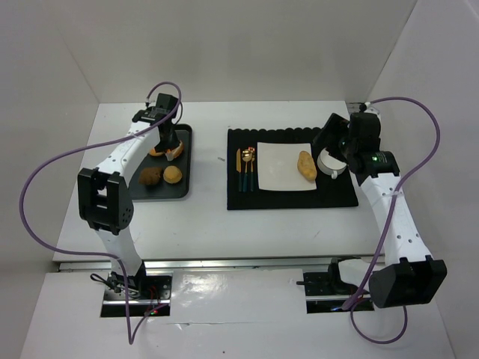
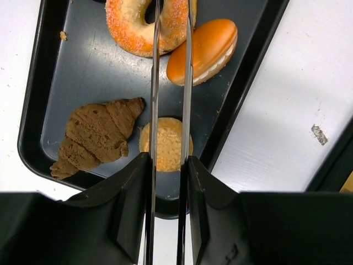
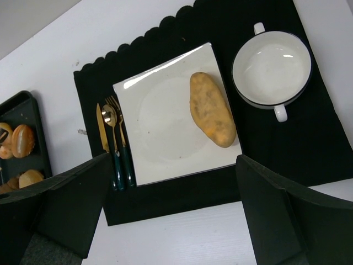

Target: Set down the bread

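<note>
The robot's left gripper needs to rise from the tray (image 1: 185,161) next, carry the ring past the cutlery, lower it onto the plate's middle (image 1: 285,161) and let it go, because that space is bare.
A sugared ring-shaped bread (image 2: 135,27) lies at the far end of the black tray (image 2: 83,72), beside a glazed orange bun (image 2: 205,48), a dark-brown piece (image 2: 96,138) and a round tan bun (image 2: 168,144). My left gripper (image 2: 172,8) reaches down into the tray (image 1: 185,161). One thin finger sits in the ring's hole and the other outside its rim, so it is shut on that side of the ring. An oval roll (image 3: 212,107) rests on the right part of the white square plate (image 3: 160,121). My right gripper (image 3: 174,165) hangs open by the plate's far right corner, holding nothing.
The plate sits on a black scalloped mat (image 1: 292,198). Gold cutlery (image 1: 247,168) with dark handles lies left of the plate. A white two-handled bowl (image 3: 271,66) stands to its right, under the right arm's wrist (image 1: 363,142). White walls enclose the table.
</note>
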### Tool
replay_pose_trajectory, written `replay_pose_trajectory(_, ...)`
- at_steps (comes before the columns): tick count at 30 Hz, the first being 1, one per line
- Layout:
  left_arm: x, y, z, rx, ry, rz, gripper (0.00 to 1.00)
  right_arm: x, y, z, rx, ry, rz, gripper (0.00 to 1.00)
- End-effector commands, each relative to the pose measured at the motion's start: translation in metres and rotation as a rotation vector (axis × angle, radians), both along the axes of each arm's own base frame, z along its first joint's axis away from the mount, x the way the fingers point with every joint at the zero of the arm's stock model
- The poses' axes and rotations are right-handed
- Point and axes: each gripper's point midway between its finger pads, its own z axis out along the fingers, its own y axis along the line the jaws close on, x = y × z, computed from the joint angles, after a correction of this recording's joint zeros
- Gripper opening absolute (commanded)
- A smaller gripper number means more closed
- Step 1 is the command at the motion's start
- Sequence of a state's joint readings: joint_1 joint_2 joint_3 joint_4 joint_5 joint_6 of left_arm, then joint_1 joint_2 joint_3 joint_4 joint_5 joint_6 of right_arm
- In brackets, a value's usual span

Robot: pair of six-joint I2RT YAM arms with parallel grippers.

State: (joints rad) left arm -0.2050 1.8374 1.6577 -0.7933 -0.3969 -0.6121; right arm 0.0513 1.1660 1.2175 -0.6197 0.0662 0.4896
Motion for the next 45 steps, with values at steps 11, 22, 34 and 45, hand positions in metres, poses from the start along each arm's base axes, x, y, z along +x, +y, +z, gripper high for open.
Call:
replay_pose_trajectory(11, -0.003, 0.011, 0.072, 0.009, -0.149, 0.031, 0.04, 0.008, 0.001, 0.006, 0.012, -0.043, 0.007, 1.0)
replay_pose_trajectory(22, -0.022, 0.001, 0.108, -0.006, -0.211, -0.024, 0.0, 0.007, 0.001, 0.009, 0.012, -0.052, 0.007, 1.0)
replay_pose_trajectory(34, -0.042, -0.165, 0.131, -0.175, -0.253, -0.42, 0.0, -0.002, -0.023, 0.045, -0.088, -0.107, -0.081, 1.0)
replay_pose_trajectory(45, -0.06, -0.322, 0.095, -0.304, -0.191, -0.714, 0.0, -0.036, -0.062, 0.081, -0.15, -0.214, -0.294, 1.0)
